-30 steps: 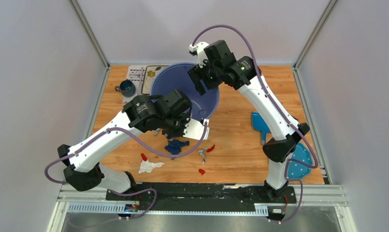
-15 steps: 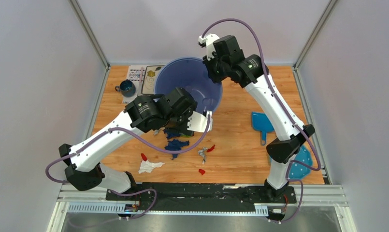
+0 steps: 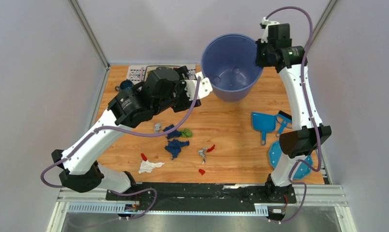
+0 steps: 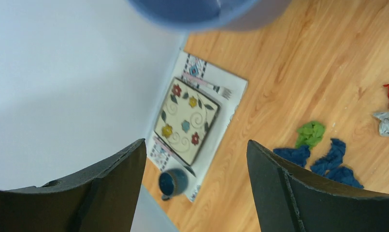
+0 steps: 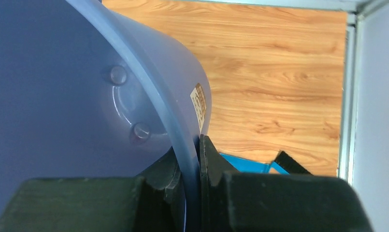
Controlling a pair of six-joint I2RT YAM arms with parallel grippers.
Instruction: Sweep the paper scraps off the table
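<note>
My right gripper will next lower the bucket (image 3: 231, 65) to the right in the top view and release it on the bare wood beyond the dustpan.
Several paper scraps lie on the table (image 3: 240, 145) in front of the arms: dark blue (image 3: 176, 147), green (image 3: 186, 133), red (image 3: 210, 148), silver-grey (image 3: 202, 153) and white (image 3: 149, 166). The left wrist view shows the green scrap (image 4: 310, 133) and dark blue scraps (image 4: 331, 157) at its right. My left gripper (image 4: 197, 145) is open and empty, held high over the far-left table beside the bucket (image 3: 231, 65). My right gripper (image 5: 198, 145) is shut on the rim of this large blue bucket (image 5: 86, 96), holding it tilted in the air at the back right.
A blue dustpan (image 3: 262, 123) and brush (image 3: 282, 121) lie on the right. A blue polka-dot plate (image 3: 294, 159) sits by the right arm's base. At the far left are a patterned placemat (image 4: 231, 89), a flowered plate (image 4: 186, 121) and a blue mug (image 4: 173, 182).
My right gripper shut on the bucket rim and carried the bucket up and to the right. My left gripper opened and drew back toward the far left, uncovering more scraps.
</note>
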